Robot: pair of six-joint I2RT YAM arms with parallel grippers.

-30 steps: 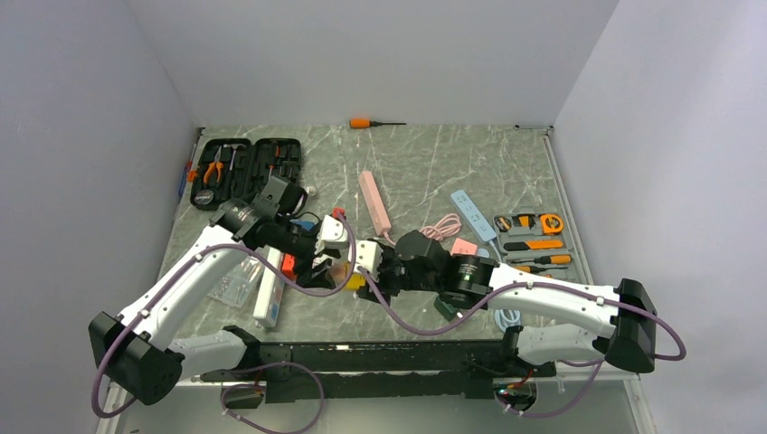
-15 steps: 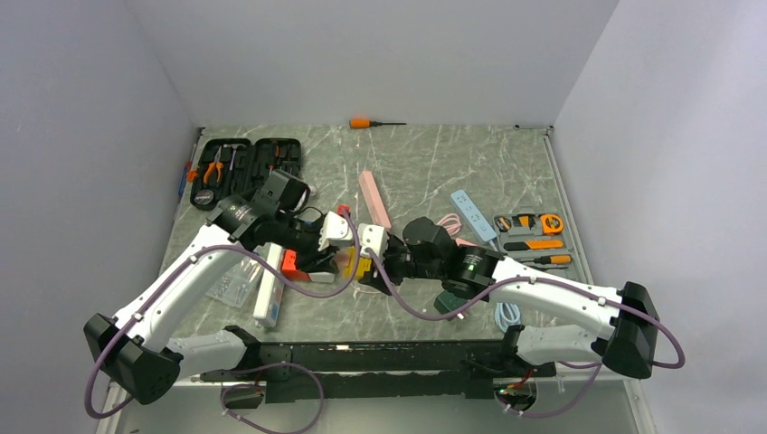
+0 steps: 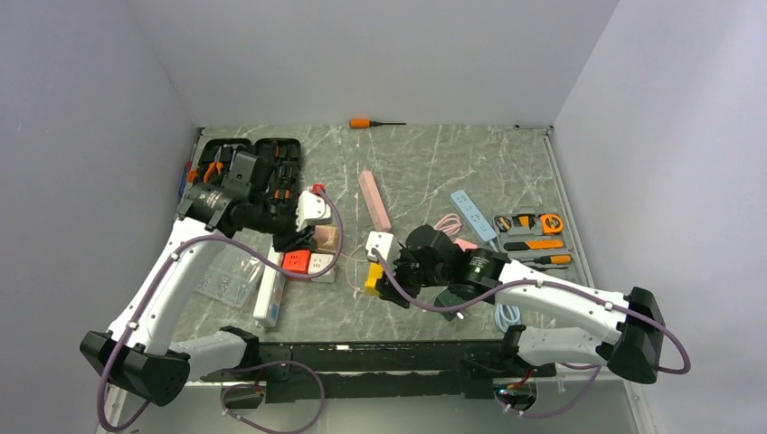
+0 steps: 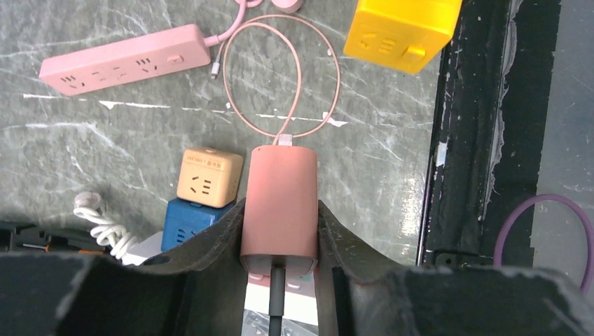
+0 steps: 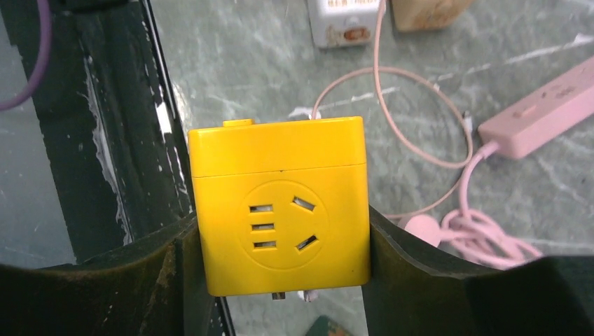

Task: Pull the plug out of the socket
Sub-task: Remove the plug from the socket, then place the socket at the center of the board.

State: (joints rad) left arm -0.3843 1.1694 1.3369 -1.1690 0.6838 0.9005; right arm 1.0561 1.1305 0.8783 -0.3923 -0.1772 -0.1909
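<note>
My right gripper will next move outward and to the right in the top view, then down beside the coiled pink cable [image 3: 449, 234] [image 5: 468, 246], because the socket's slots are bare.
My left gripper [image 4: 280, 234] is shut on the salmon-pink plug [image 4: 280, 203], whose thin pink cable [image 4: 280, 70] loops over the table. The plug stands apart from the yellow cube socket [image 4: 399, 31]. That socket [image 5: 280, 203] sits between the fingers of my right gripper [image 5: 280, 241], which is shut on its two sides. Its face with the slots is bare and nothing is plugged in it. In the top view the left gripper [image 3: 315, 237] with the plug [image 3: 325, 237] is well to the left of the right gripper [image 3: 375, 280] with the socket [image 3: 373, 278].
A pink power strip [image 3: 374, 201], a blue strip [image 3: 473, 215], a white strip [image 3: 269, 298] and a red cube [image 3: 297, 262] lie around. Tan [image 4: 209, 176] and blue [image 4: 192, 220] cubes sit under the left hand. A tool case [image 3: 249, 167] is at back left, a tool tray [image 3: 534, 237] at right.
The left jaws closed on the plug and the left arm drew back to the left. The plug came away from the yellow socket, which the right gripper kept and lowered toward the front.
</note>
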